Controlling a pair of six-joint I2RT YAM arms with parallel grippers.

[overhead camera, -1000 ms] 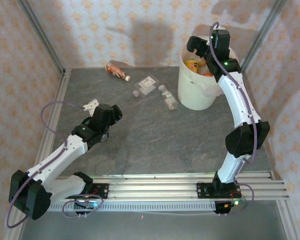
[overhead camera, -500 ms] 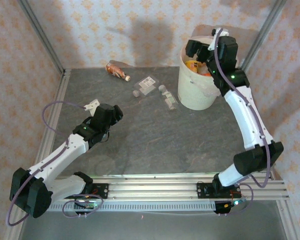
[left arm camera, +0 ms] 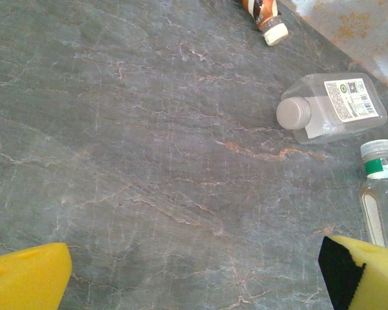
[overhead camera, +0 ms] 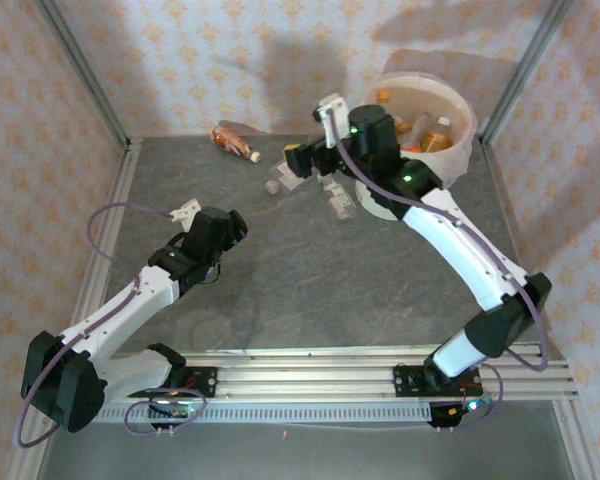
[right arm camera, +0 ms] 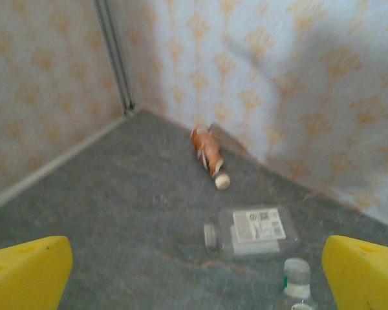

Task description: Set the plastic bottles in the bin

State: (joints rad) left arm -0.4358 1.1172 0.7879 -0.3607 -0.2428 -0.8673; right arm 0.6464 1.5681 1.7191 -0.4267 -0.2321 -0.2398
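Note:
I will lower my right gripper next and tip its open fingers downward over the green-banded clear bottle's shoulder (overhead camera: 335, 194) below it. That bottle is nearest the bin (overhead camera: 450, 160).
Three plastic bottles lie at the back of the table. An orange-brown one (overhead camera: 232, 140) (right arm camera: 207, 155) (left arm camera: 265, 13) is near the wall. Beside it lie a flat clear one with a white label (overhead camera: 282, 178) (right arm camera: 255, 229) (left arm camera: 330, 106) and a clear one with a green neck band (overhead camera: 337, 195) (right arm camera: 297, 278) (left arm camera: 381, 187). The white bin (overhead camera: 450, 160) at the back right holds several bottles (overhead camera: 425, 135). My right gripper (overhead camera: 315, 135) (right arm camera: 194, 278) hangs open and empty above the flat bottle. My left gripper (overhead camera: 202, 218) (left arm camera: 194, 278) is open and empty over bare table, left of the bottles.
Patterned walls and metal corner posts (overhead camera: 80, 70) close in the back and sides. The grey stone table top (overhead camera: 310, 280) is bare in the middle and front. A rail (overhead camera: 310, 365) with both arm bases runs along the near edge.
My right arm has swung left from over the bin to above the bottles on the table, still open. The left arm has not moved.

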